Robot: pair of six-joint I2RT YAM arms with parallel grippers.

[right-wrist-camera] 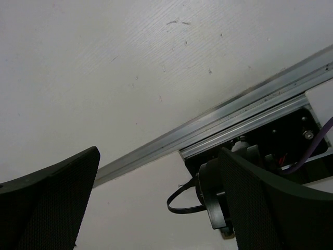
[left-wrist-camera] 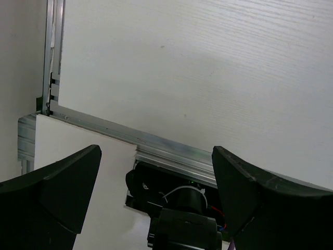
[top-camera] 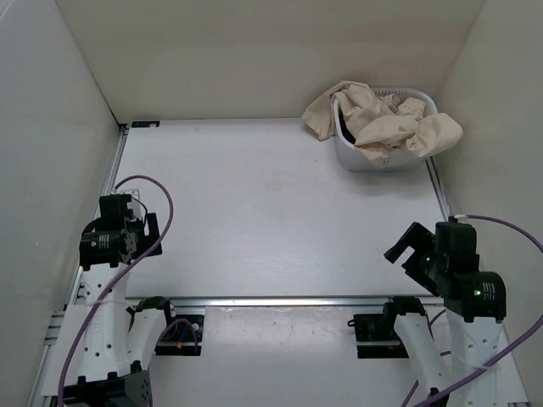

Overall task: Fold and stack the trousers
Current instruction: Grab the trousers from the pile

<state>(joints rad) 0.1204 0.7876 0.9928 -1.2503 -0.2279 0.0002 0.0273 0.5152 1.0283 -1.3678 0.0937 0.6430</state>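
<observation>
The robot's right gripper will next go outward over the grey basket (top-camera: 366,159) and down onto the trousers' middle folds, since the cloth lies bunched in raised folds there.
The beige trousers (top-camera: 382,120) lie crumpled in and over a grey basket (top-camera: 366,159) at the far right of the table, with cloth hanging over its left and right rims. My left gripper (top-camera: 142,233) is open and empty at the near left, far from the trousers. My right gripper (top-camera: 409,248) is open and empty at the near right. In the left wrist view the left gripper (left-wrist-camera: 156,177) has wide jaws with nothing between them. In the right wrist view the right gripper (right-wrist-camera: 158,182) also stands wide open. The trousers do not show in either wrist view.
White walls enclose the table on the left, back and right. A metal rail (top-camera: 280,300) runs along the near edge, also shown in the left wrist view (left-wrist-camera: 166,146) and the right wrist view (right-wrist-camera: 208,122). Purple cables (top-camera: 161,203) loop by the arm bases.
</observation>
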